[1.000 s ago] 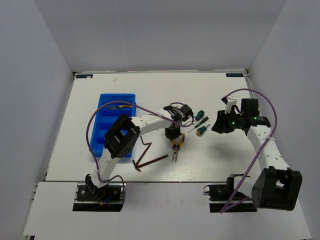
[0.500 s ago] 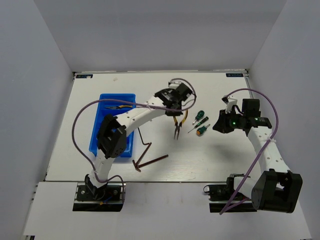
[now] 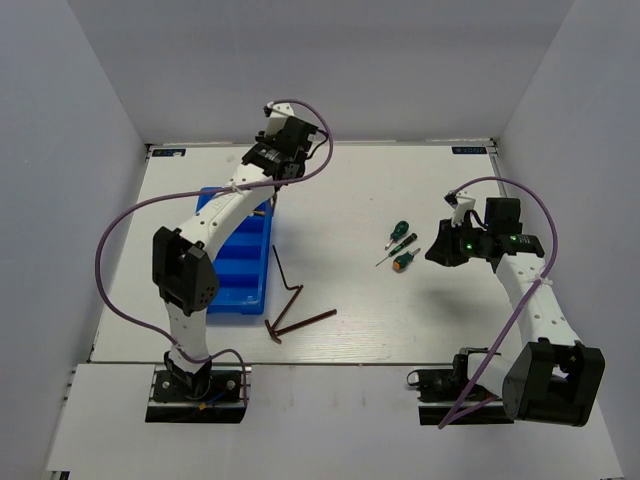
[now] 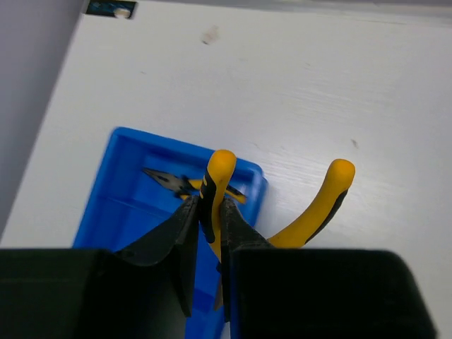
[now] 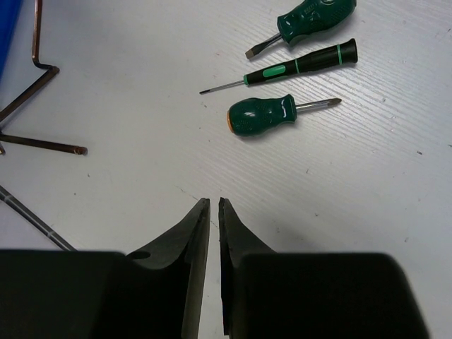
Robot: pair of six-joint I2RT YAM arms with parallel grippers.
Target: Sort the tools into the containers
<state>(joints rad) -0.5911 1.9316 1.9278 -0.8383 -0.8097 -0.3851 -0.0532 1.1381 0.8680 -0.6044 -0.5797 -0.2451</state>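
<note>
Next, my left gripper swings left in the top view over the bin's far section, which has pliers inside, then moves down and releases.
My left gripper (image 3: 272,178) (image 4: 207,205) is shut on one handle of the yellow-and-black pliers (image 4: 330,192) and holds them above the far right corner of the blue bin (image 3: 225,272) (image 4: 116,212). A second pair of pliers (image 4: 175,185) lies in the bin's far compartment. My right gripper (image 3: 441,248) (image 5: 213,202) is shut and empty, hovering just right of three green-handled screwdrivers: one at the back (image 3: 400,231) (image 5: 311,18), a thin one (image 3: 397,249) (image 5: 296,67), and a stubby one (image 3: 404,261) (image 5: 263,114).
Three dark brown hex keys lie right of the bin's near end: one upright L (image 3: 285,275) (image 5: 37,63), and two crossed (image 3: 300,322) (image 5: 42,145). The table's back wall is just beyond the left gripper.
The left arm has swung up and left from the table's middle to the bin's far end, carrying the pliers. The right arm has not moved.
</note>
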